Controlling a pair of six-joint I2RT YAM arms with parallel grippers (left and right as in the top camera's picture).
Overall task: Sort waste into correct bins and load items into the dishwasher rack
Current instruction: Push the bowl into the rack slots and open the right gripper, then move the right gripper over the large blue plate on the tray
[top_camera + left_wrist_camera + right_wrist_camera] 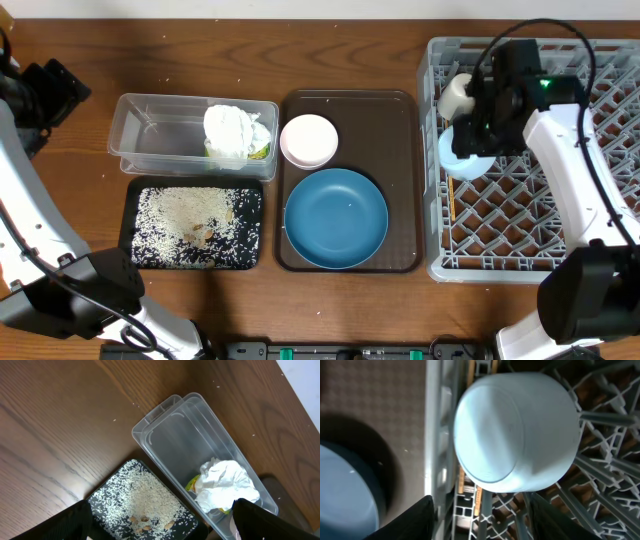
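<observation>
My right gripper goes left in the overhead view next, then down onto the pinkish-white bowl's rim by the clear tub. That bowl sits outside the rack (560, 210).
The grey dishwasher rack (560, 210) fills the right side. My right gripper (478, 125) (480, 510) hangs open over its left part, with only rack lattice between the fingers. Just past the fingertips, a small light-blue dish (515, 435) (462, 163) leans among the pegs. A cream cup (457, 95) stands in the rack behind it, and chopsticks (479, 502) (450, 203) lie along the rack's left wall. My left gripper (55, 88) (160, 527) is open and empty, high at the far left. The clear tub (160, 135) (185, 435) holds white napkins (235, 130) (225, 480) and a yellow-green wrapper (260, 152) (191, 482). The black tray (128, 225) (100, 492) is covered in rice grains (190, 215) (145, 495).
A brown serving tray (400, 150) (370, 400) lies between the bins and the rack. On it are a pinkish-white bowl (309, 140) and a large dark-blue plate (336, 218) (345, 490). A few brownish bits (145, 520) lie among the rice.
</observation>
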